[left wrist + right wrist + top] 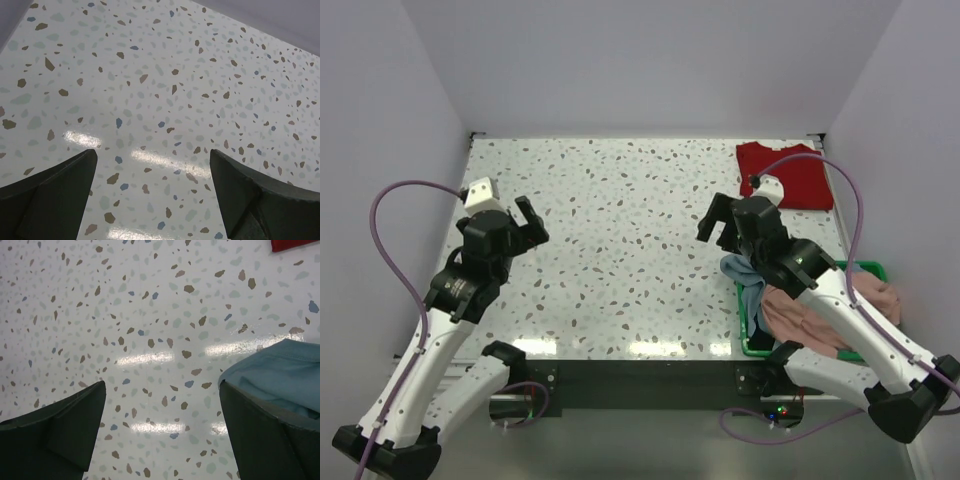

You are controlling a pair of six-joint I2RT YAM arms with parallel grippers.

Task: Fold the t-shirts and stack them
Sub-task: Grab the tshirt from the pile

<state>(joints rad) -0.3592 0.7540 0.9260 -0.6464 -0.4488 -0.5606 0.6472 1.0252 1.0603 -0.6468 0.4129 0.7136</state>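
My right gripper comes back and down onto the pink t-shirt's edge in the basket next, since that edge lies below, to the right in the top view.
A deep red t-shirt (pixel 790 176) lies folded flat at the far right of the table; its corner shows in the right wrist view (pixel 295 244). A light blue-grey t-shirt (pixel 744 274) hangs over the rim of the green basket (pixel 866 268), and shows beside the right finger in the right wrist view (pixel 280 375). A salmon-pink t-shirt (pixel 820 312) is bunched in the basket. My right gripper (pixel 718 226) is open and empty above the table, left of the basket. My left gripper (pixel 532 222) is open and empty over bare table at the left.
The speckled tabletop (pixel 620 240) lies between the two arms. White walls close the back and both sides. The basket stands at the near right edge, partly under my right arm.
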